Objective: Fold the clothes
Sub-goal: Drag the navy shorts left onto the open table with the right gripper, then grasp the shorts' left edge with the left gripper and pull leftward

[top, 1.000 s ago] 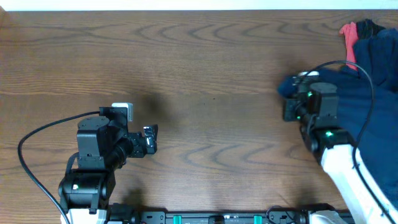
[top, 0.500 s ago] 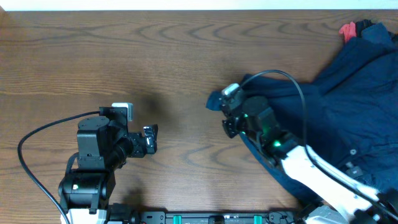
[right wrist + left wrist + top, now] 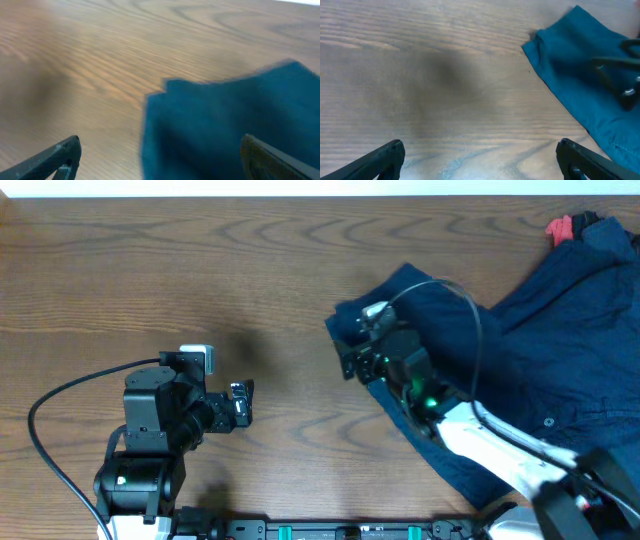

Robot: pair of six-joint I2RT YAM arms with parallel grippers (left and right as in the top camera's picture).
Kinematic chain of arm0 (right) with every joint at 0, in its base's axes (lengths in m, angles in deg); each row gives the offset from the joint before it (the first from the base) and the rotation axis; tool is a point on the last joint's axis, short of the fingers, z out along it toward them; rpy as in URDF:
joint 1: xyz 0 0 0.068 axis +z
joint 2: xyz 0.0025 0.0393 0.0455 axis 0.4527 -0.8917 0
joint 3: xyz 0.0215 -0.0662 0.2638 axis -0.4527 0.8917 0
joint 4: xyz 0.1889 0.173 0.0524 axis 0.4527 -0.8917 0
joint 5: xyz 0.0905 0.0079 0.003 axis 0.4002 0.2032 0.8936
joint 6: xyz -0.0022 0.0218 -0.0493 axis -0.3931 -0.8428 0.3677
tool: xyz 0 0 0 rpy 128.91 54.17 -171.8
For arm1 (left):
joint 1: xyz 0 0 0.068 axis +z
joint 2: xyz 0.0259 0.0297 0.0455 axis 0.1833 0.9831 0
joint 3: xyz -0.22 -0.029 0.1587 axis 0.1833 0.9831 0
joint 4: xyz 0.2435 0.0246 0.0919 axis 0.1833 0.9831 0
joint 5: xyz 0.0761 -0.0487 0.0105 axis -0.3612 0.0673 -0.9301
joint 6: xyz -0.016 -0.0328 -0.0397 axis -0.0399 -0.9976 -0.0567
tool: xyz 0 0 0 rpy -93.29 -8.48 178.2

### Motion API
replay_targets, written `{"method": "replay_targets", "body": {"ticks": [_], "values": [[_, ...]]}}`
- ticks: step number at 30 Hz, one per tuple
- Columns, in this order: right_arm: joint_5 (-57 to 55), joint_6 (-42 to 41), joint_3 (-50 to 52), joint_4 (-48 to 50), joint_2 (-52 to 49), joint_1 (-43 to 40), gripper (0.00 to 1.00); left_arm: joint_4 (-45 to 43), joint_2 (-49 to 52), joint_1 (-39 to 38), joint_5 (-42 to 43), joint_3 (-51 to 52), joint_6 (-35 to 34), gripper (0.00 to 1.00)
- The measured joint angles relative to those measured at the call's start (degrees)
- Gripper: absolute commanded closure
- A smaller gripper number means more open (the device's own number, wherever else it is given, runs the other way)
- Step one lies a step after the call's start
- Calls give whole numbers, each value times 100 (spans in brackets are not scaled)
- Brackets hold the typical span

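My left gripper will next move outward and to the right in the overhead view, then down onto the navy cloth's pulled-out corner [image 3: 341, 323] [image 3: 536, 46], because that corner sticks out over bare wood.
The clothes are a dark navy-blue heap [image 3: 530, 330] spread over the right half of the wooden table, with one corner pulled out toward the middle. A coral-red piece [image 3: 559, 227] peeks out at the far right edge. My right gripper [image 3: 347, 352] hovers over that pulled-out corner. In the right wrist view the right gripper [image 3: 167, 160] is open, and the navy cloth [image 3: 230, 120] lies loose below and between its fingers. My left gripper [image 3: 241, 402] is open over bare wood at the front left, well apart from the cloth. The left wrist view shows the left gripper [image 3: 480, 162] holding nothing, with the cloth's corner [image 3: 570, 55] ahead.
The brown wooden table [image 3: 200, 270] stretches bare across the left and middle. A black cable [image 3: 60, 395] loops from the left arm near the front-left edge. The right arm's white link [image 3: 500, 455] lies across the cloth at the front right.
The right arm swept left from the right edge, dragging the navy cloth toward the table's middle. Its jaws, shut on the cloth before, now stand open. The left arm stayed still.
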Motion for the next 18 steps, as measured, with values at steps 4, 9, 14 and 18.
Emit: {"method": "replay_targets", "body": {"ticks": [4,9,14,18], "values": [[-352,-48,-48,-1246,883,-498,1,-144,37,2,44,-2,-2,2],[-584,-219,-55,-3152,1827,-1331,1,-691,479,-68,407,-20,-85,2],[-667,-671,-44,-4430,2227,-2109,1,-1545,1720,-533,673,-37,-424,2],[-662,-927,-44,-4719,2358,-2516,1,-2485,2826,-1075,901,-44,-673,2]]}}
